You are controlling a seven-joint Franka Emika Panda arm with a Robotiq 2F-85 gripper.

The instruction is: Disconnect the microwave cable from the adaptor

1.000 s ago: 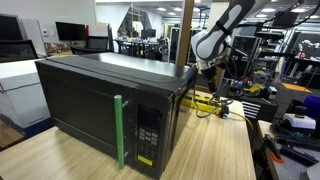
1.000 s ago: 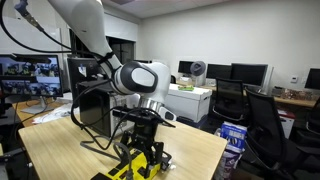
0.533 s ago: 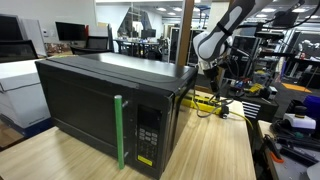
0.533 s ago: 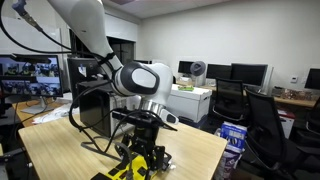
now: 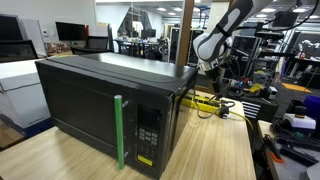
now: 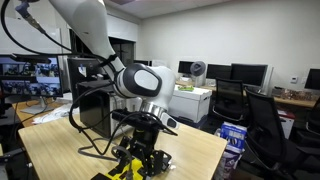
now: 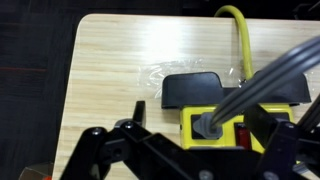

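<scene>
The robot needs to keep its gripper almost in place over the yellow adaptor next, then close its fingers onto the dark plug (image 5: 222,102) (image 7: 207,125), which is already between them.
The black microwave (image 5: 105,100) stands on the wooden table. Behind it lies the yellow adaptor (image 5: 205,100), also seen in an exterior view (image 6: 122,170) and in the wrist view (image 7: 215,135). The microwave cable (image 7: 265,80) ends in a dark plug (image 7: 207,125) seated in a socket of the adaptor. My gripper (image 7: 200,125) is open and hangs just above the adaptor, one finger (image 7: 135,112) to the plug's left and the other to its right, neither touching it. It shows in both exterior views (image 5: 212,80) (image 6: 140,152).
A flat black part of the adaptor sits just beyond the microwave plug. The adaptor's own yellow cord (image 7: 240,30) runs away over the table. The table edge (image 7: 75,70) is close by. Office chairs (image 6: 265,125) and desks stand around.
The gripper has moved a little sideways over the adaptor. The plug stays in its socket.
</scene>
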